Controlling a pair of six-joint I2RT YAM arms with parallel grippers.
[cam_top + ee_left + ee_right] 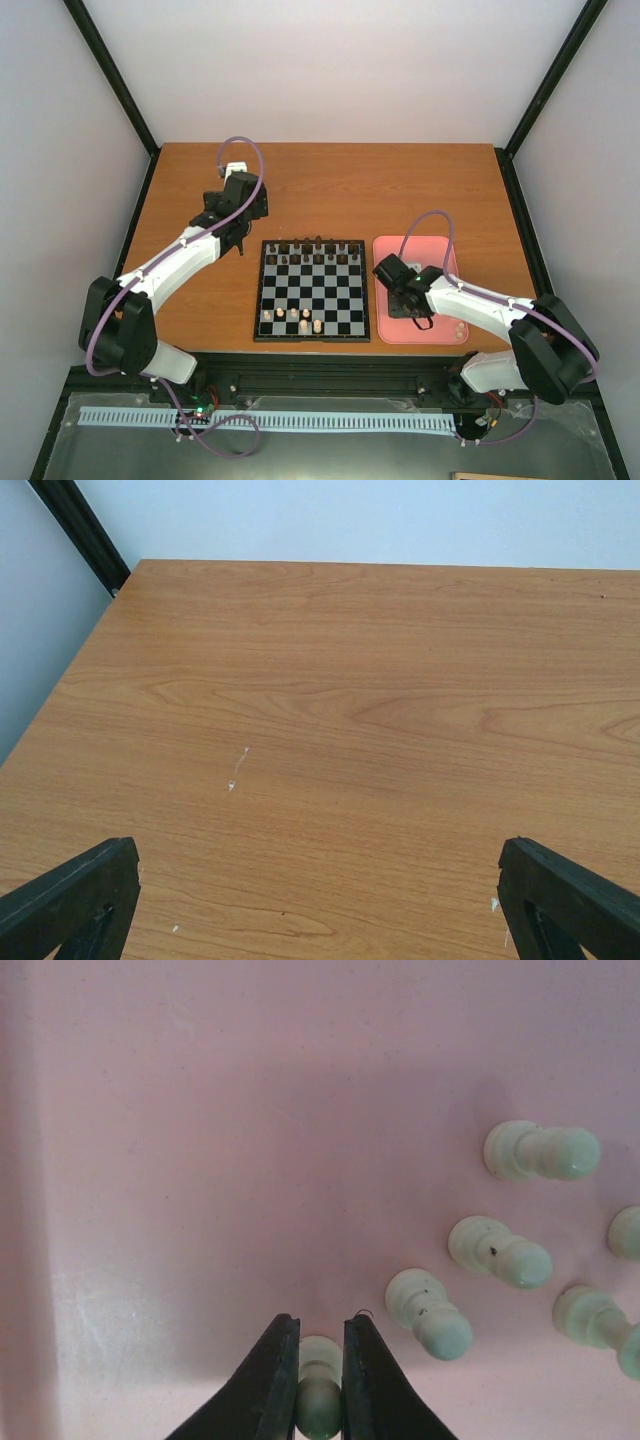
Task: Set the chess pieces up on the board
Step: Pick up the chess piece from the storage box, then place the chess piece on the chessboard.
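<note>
The pawn row's next empty square is to the left in the top view, so my right gripper will lift over the tray's rim, lower there and release.
My right gripper [320, 1322] is shut on a pale chess piece [320, 1365], a small pawn standing on the floor of the pink tray [200, 1140]. Several more pale pawns [430, 1312] stand to its right. From above, the right gripper [408, 303] is low in the tray [440, 250], right of the board [330, 295]. Several pale pieces [293, 316] stand near the board's front left. Dark pieces [312, 250] line its far rows. My left gripper [237, 240] hovers over bare wood left of the board's far corner, and its jaws [318, 860] stand open and empty.
The tray lies just off the board's right side. Black frame posts [120, 90] rise at the table's far corners. The left wrist view holds only wooden tabletop [330, 700] running to the back wall.
</note>
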